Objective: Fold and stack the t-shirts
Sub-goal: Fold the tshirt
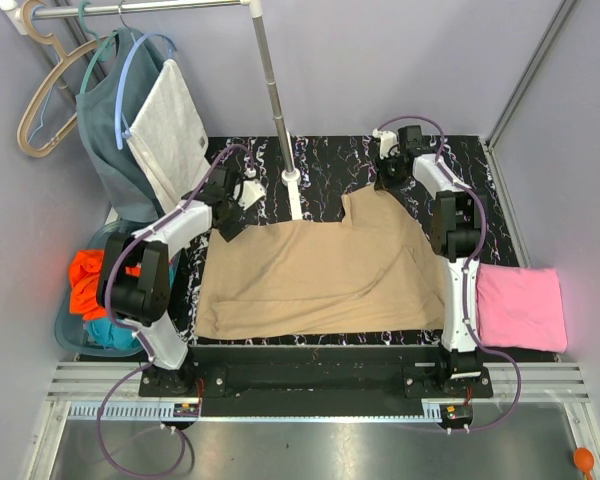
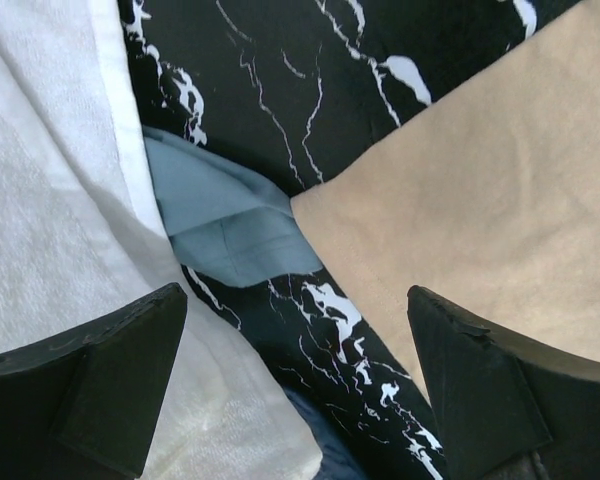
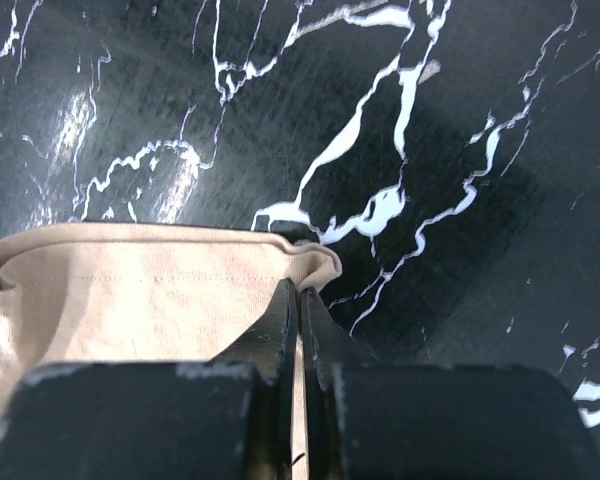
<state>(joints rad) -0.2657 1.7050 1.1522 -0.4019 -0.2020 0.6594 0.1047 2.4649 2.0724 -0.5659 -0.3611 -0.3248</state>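
I need to lower my open left gripper onto the tan t-shirt's far corner (image 1: 215,235) (image 2: 308,207) next to the grey-blue garment, because my right gripper already holds the other end of the tan t-shirt.
The tan t-shirt (image 1: 320,265) lies spread flat on the black marbled table. My right gripper (image 1: 382,182) is at its far right corner and is shut on the shirt's hem (image 3: 315,262). My left gripper (image 1: 230,230) hangs open at the shirt's far left corner. In the left wrist view its fingers (image 2: 490,390) stand wide apart over bare table, with the tan cloth (image 2: 500,180) just to the right. The pink t-shirt (image 1: 520,305) lies folded at the right edge. The orange t-shirt (image 1: 85,280) and the teal one (image 1: 105,332) sit bunched in a basket at the left.
A clothes rack pole (image 1: 275,95) stands at the back of the table. A grey-blue garment (image 1: 105,120) and a white cloth (image 1: 170,125) hang on hangers at the far left, and both reach down beside my left gripper (image 2: 50,200). Grey walls close in both sides.
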